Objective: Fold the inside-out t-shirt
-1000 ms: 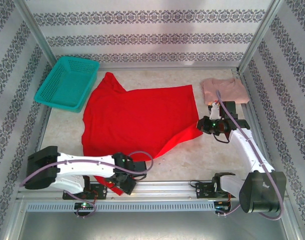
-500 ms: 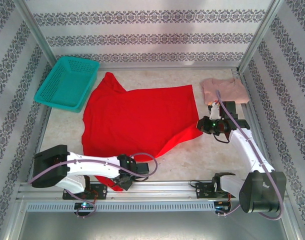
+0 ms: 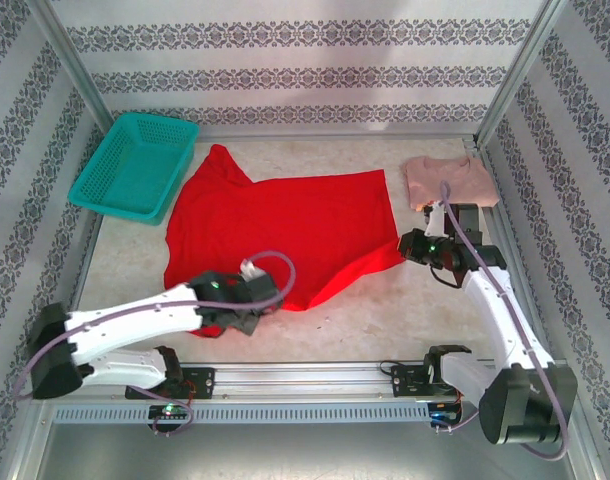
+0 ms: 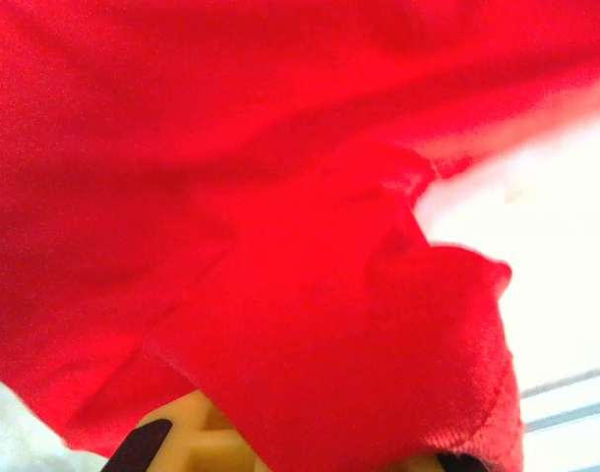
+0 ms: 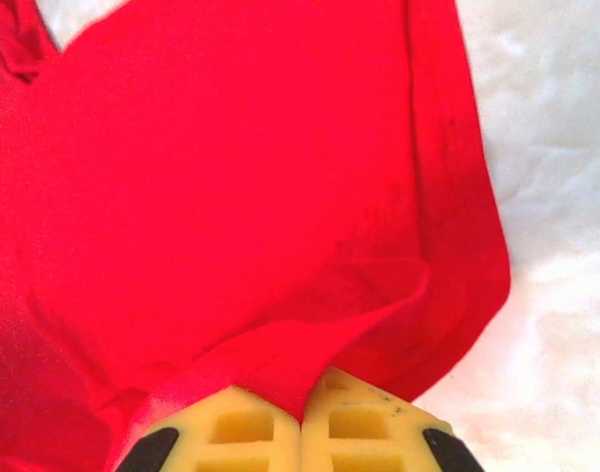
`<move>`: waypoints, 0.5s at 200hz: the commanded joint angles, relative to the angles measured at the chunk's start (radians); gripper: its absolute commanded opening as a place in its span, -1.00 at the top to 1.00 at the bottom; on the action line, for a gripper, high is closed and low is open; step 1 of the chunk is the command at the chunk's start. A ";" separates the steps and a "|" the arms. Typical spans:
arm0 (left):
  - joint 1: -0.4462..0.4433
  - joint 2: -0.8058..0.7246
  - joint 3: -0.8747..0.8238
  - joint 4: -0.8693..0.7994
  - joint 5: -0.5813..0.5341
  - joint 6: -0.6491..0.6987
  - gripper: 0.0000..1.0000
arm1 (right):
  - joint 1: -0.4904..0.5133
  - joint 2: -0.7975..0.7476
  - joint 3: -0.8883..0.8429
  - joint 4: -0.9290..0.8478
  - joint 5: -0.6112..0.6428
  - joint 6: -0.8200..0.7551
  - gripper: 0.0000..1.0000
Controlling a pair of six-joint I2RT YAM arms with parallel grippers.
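The shirt shows only plain, unprinted cloth on top. I will next lift its pinched near corner up and outward with my right gripper, lower it past the shirt's far corner (image 3: 382,174) and release it.
The bright red t-shirt (image 3: 285,230) lies spread across the middle of the table, one sleeve pointing toward the basket. My left gripper (image 3: 249,298) is over the shirt's near edge. In the left wrist view red cloth (image 4: 280,246) drapes over its yellow fingers (image 4: 207,442), and a folded flap is held in them. My right gripper (image 3: 413,246) is at the shirt's right near corner. Its yellow pads (image 5: 251,428) are pressed together with a pinch of the red cloth (image 5: 231,197) between them. No white label is visible.
A teal basket (image 3: 135,165) stands at the back left, touching the shirt's sleeve. A pale pink shirt (image 3: 447,178) lies at the back right, just behind the right gripper. The metal rail (image 3: 305,378) runs along the near edge. Bare table (image 3: 385,320) lies near right.
The left arm has swung from the near table edge forward and upward, lifting the shirt's near-left part. The right gripper has shifted slightly right with its corner.
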 commanded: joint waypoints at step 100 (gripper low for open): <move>0.333 -0.092 1.114 0.157 -0.295 0.830 1.00 | 0.030 -0.095 0.774 -0.127 0.173 -0.105 1.00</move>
